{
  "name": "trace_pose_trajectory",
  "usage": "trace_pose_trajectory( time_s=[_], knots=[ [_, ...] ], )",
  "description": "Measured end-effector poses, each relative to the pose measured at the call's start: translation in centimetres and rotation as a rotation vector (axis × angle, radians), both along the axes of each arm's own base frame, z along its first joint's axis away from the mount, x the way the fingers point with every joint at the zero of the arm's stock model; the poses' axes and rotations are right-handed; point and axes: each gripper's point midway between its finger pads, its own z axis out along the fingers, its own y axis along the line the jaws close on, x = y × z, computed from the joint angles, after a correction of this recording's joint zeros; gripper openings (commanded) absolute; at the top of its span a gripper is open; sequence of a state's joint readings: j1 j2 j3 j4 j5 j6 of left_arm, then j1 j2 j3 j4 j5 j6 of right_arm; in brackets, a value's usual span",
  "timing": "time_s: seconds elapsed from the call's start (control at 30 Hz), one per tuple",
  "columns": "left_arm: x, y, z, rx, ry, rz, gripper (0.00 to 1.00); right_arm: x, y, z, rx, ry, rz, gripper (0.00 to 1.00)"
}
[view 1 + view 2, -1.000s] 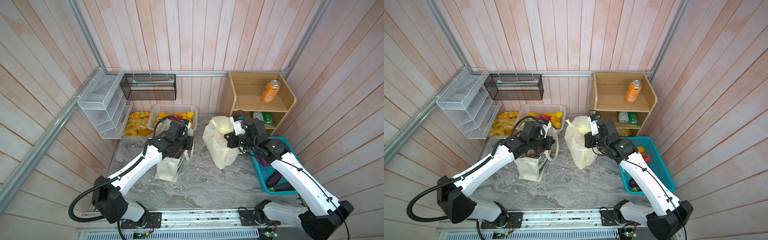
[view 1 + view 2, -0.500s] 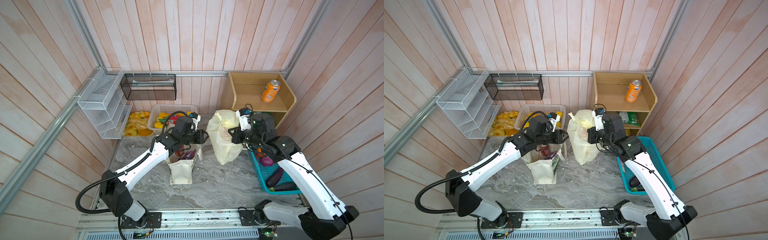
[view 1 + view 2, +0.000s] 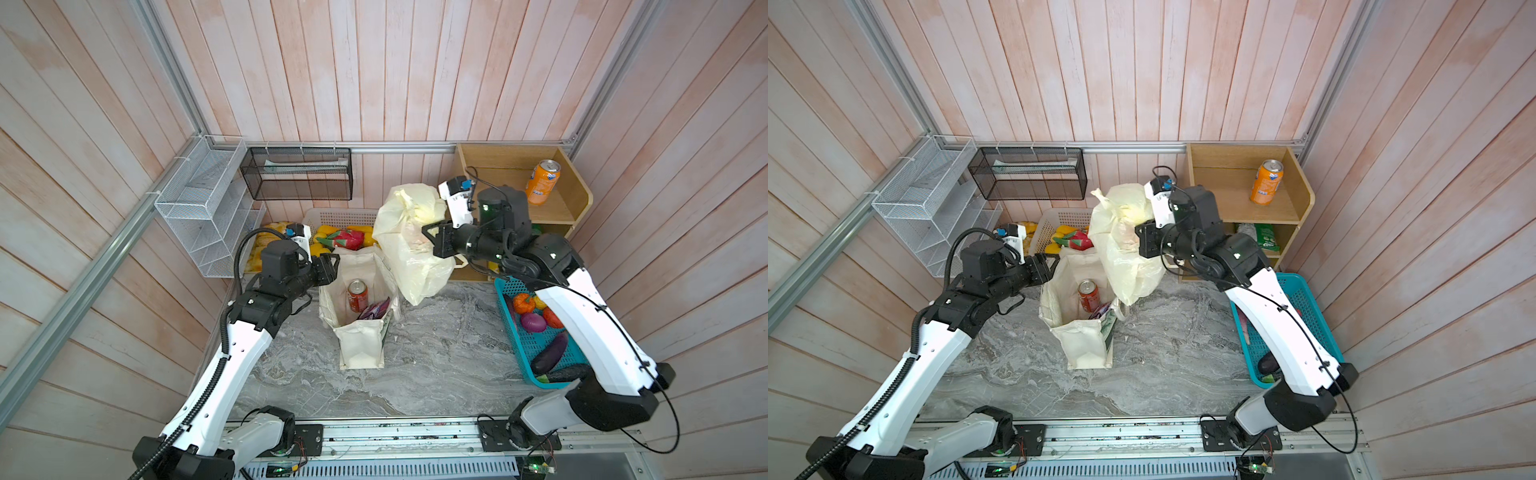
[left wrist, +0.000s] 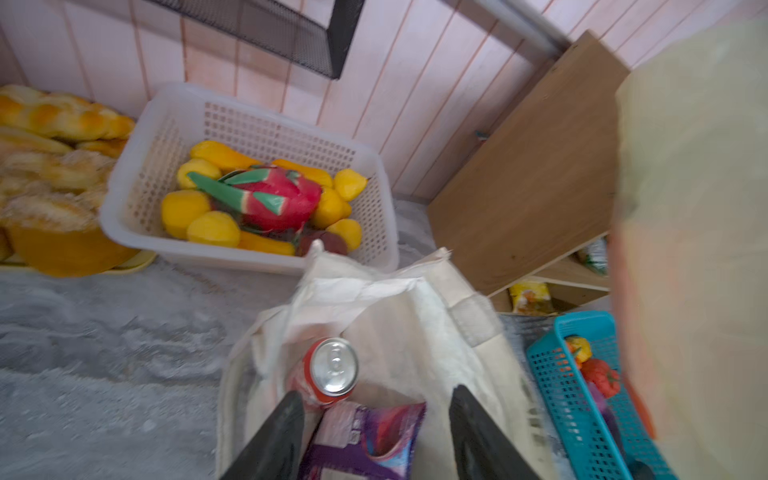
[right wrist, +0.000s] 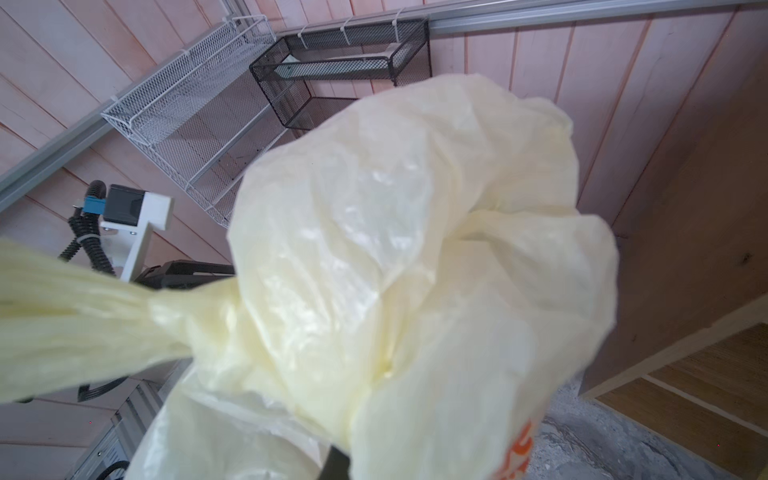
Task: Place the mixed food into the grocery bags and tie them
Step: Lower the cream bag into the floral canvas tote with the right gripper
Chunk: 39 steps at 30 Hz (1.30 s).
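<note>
Next, I need to move my right gripper over the tote's opening and lower it inside to release the bag's gathered top, since there is still room above the can and packet.
The cream cloth tote stands open in the middle of the table. Inside it are a red soda can and a purple snack packet. My left gripper is open at the tote's back left rim, its jaws apart above the can and packet and holding nothing. My right gripper is shut on the gathered top of the pale-yellow plastic bag. The bag hangs just right of the tote and hides its own contents.
A white basket of toy fruit sits behind the tote, with bread to its left. A teal basket of vegetables lies under the right arm. The wooden shelf holds an orange can. Wire racks line the left wall.
My left gripper has opened, let go of the tote and drawn back to the left. The tote now stands open. My right gripper has lifted the plastic bag higher.
</note>
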State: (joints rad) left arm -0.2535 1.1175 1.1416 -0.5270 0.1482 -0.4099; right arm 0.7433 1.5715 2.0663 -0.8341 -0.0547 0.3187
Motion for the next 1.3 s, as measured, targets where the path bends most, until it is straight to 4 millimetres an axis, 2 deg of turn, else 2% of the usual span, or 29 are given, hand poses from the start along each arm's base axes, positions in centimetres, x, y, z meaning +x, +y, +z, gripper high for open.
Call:
trace_pose_trajectory(
  time_s=[0.1, 0.17, 0.2, 0.27, 0.33, 0.43, 0.53, 0.67, 1.0, 1.1, 1.3],
  knots=[
    [-0.5, 0.5, -3.6, 0.034, 0.083, 0.003, 0.59, 0.5, 3.5, 0.0, -0.009, 0.003, 0.036, 0.0],
    [-0.9, 0.7, -5.3, 0.049, 0.121, 0.002, 0.57, 0.8, 5.6, -0.3, -0.019, 0.004, 0.055, 0.0],
    [-1.0, 0.8, -6.0, 0.054, 0.136, 0.001, 0.46, 0.9, 6.7, -0.7, -0.027, 0.007, 0.063, 0.0],
    [-1.3, 0.9, -6.9, 0.057, 0.156, 0.0, 0.18, 1.0, 8.3, -1.8, -0.05, 0.019, 0.075, 0.0],
    [-1.4, 0.9, -7.4, 0.059, 0.165, -0.009, 0.0, 0.9, 9.6, -3.6, -0.089, 0.041, 0.084, 0.0],
    [-1.4, 0.5, -7.3, 0.047, 0.156, -0.033, 0.0, 0.5, 10.7, -6.8, -0.164, 0.083, 0.088, 0.0],
    [-1.4, 0.0, -7.0, 0.028, 0.145, -0.058, 0.0, -0.1, 11.2, -11.0, -0.256, 0.13, 0.084, 0.0],
    [-1.4, -0.6, -6.6, 0.006, 0.133, -0.086, 0.0, -0.8, 11.2, -18.0, -0.386, 0.222, 0.095, 0.0],
    [-1.3, -0.6, -6.5, -0.007, 0.135, -0.093, 0.0, 0.7, 13.5, -31.1, -0.584, 0.386, 0.109, 0.0],
    [-1.4, -0.5, -6.3, -0.012, 0.131, -0.089, 0.0, 0.8, 13.6, -34.2, -0.619, 0.431, 0.116, 0.0],
    [-1.5, -0.7, -6.1, -0.026, 0.13, -0.089, 0.0, -0.2, 13.5, -37.4, -0.615, 0.496, 0.156, 0.0]
  ],
)
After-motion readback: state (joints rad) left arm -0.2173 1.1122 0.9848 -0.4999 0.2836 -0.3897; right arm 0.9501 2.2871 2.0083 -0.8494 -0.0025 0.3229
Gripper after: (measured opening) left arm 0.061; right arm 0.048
